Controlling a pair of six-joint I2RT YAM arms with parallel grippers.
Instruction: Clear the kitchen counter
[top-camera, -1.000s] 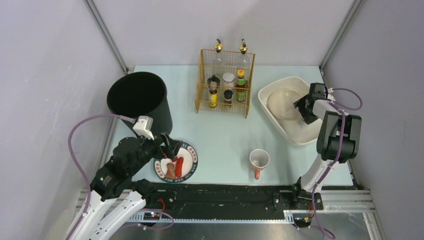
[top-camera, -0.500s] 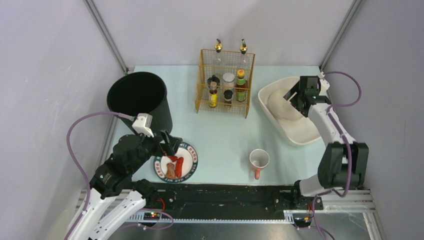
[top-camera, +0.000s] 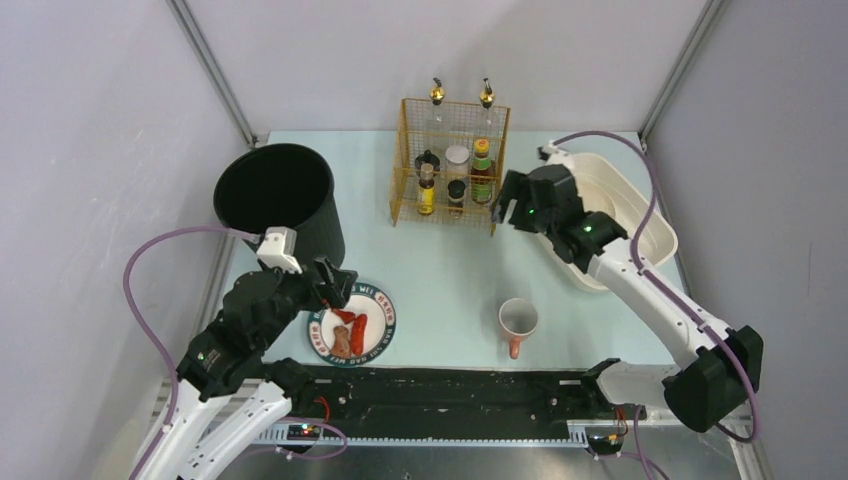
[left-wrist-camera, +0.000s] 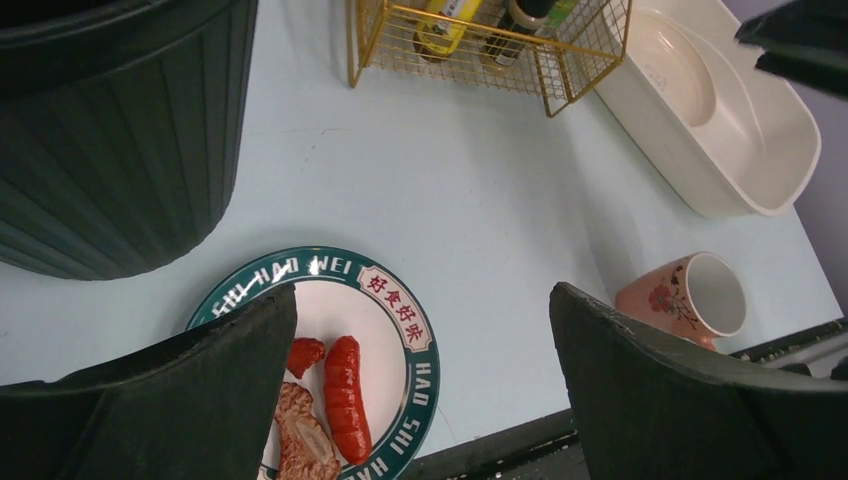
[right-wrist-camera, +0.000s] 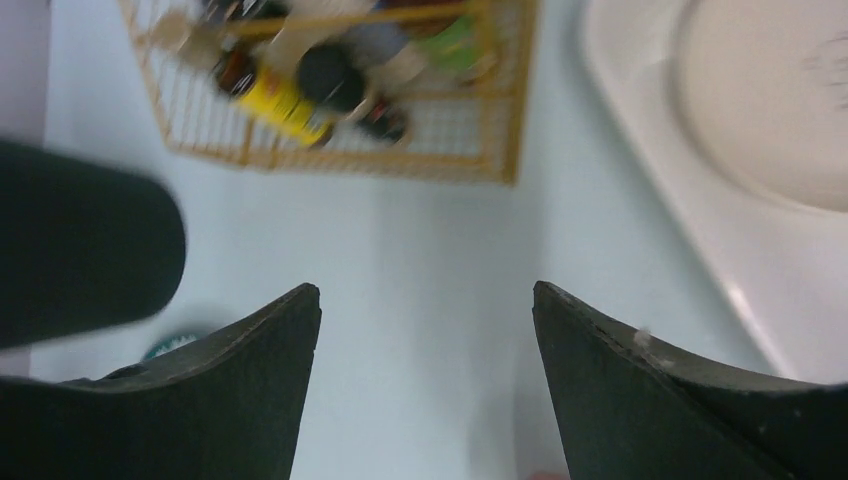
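Observation:
I will next bring my right gripper to its left in the top view and down onto the plate's mug-side rim (top-camera: 390, 320), as that rim is free of food and below it.
The pale mint kitchen counter (top-camera: 440, 270) carries a green-rimmed plate (top-camera: 385, 318) with red sausages (left-wrist-camera: 340, 395) and a brown piece of food. A pink flowered mug (top-camera: 518, 322) lies near the front edge. My left gripper (top-camera: 335, 290) hovers open over the plate's left part, holding nothing (left-wrist-camera: 422, 295). My right gripper (top-camera: 512, 208) hangs open and empty above the counter, just right of the gold wire rack (top-camera: 450, 165). In the right wrist view, which is blurred, the right gripper (right-wrist-camera: 425, 290) has bare counter between its fingers.
A tall black bin (top-camera: 278, 200) stands at the back left, close behind the plate. The wire rack holds several bottles. A white oval tub (top-camera: 640, 215) with a pale dish (left-wrist-camera: 690, 85) inside sits at the right, partly under my right arm. A black rail (top-camera: 450, 385) runs along the front.
My right gripper has left the white tub and swung left across the counter to the wire rack's right side. The left gripper has barely shifted over the plate.

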